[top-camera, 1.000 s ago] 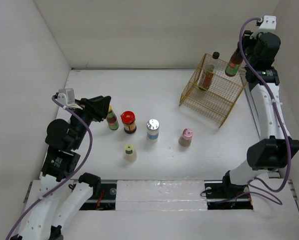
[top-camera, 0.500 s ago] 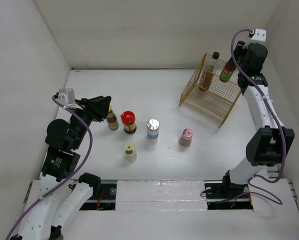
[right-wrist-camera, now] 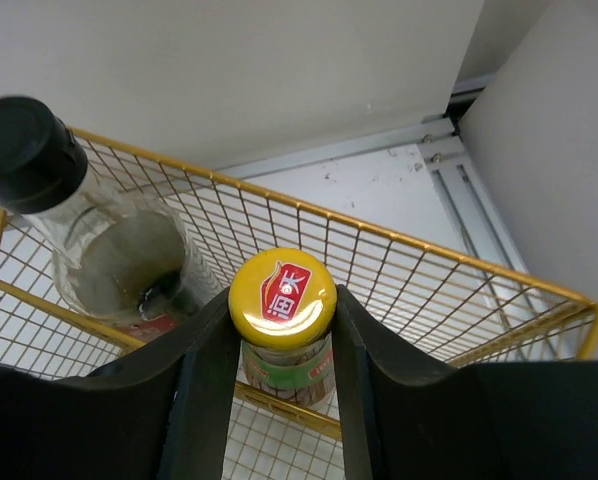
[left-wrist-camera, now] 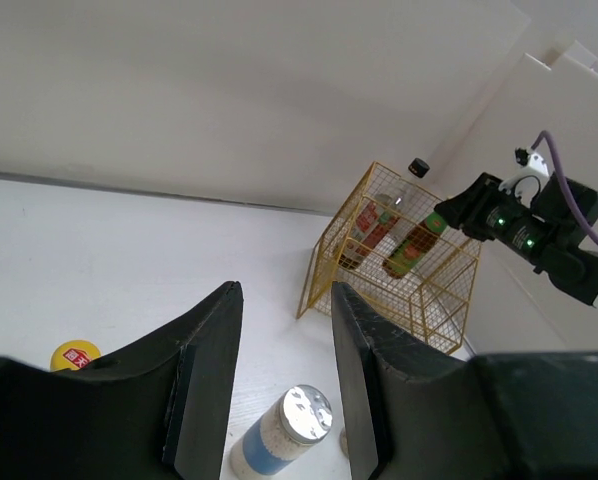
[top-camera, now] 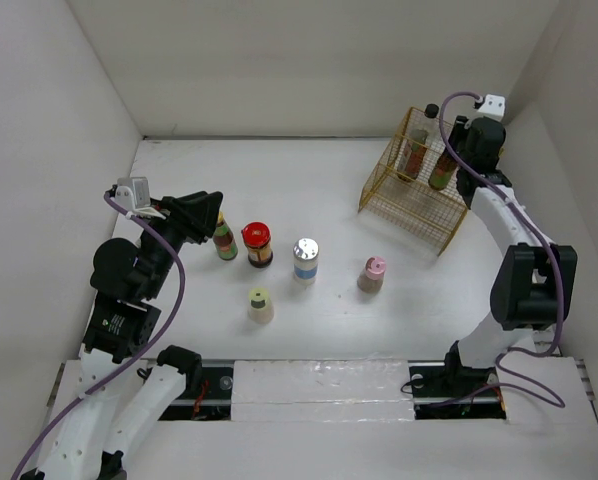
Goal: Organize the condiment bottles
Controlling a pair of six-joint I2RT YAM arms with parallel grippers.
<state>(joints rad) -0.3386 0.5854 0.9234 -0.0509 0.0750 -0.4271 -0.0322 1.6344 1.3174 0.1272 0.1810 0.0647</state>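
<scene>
There is an open gap beside the black-capped bottle (top-camera: pixel 417 150). My right gripper should next move down, slowly toward that bottle, and let go of the yellow-red capped bottle on the basket's bottom there.
My right gripper (top-camera: pixel 449 150) is shut on the yellow-red capped bottle (top-camera: pixel 442 168) and holds it upright inside the gold wire basket (top-camera: pixel 404 205), beside the black-capped bottle (top-camera: pixel 417 150). In the right wrist view the fingers (right-wrist-camera: pixel 204 360) clamp just under the yellow cap (right-wrist-camera: pixel 282 292), with the black cap (right-wrist-camera: pixel 24 150) to the left. My left gripper (top-camera: pixel 211 212) is open and empty, next to the green-red striped bottle (top-camera: pixel 225 238). The red-capped jar (top-camera: pixel 258 243), silver-capped bottle (top-camera: pixel 306 259), pink-capped bottle (top-camera: pixel 372 273) and yellow-green capped bottle (top-camera: pixel 260 304) stand on the table.
White walls enclose the table on the left, back and right. The basket (left-wrist-camera: pixel 399 265) sits at the back right corner. In the left wrist view the silver-capped bottle (left-wrist-camera: pixel 284 432) lies below the open fingers (left-wrist-camera: pixel 209 370).
My right arm has moved left and down, bringing the yellow-red capped bottle from above the basket into it. The left arm has not moved.
</scene>
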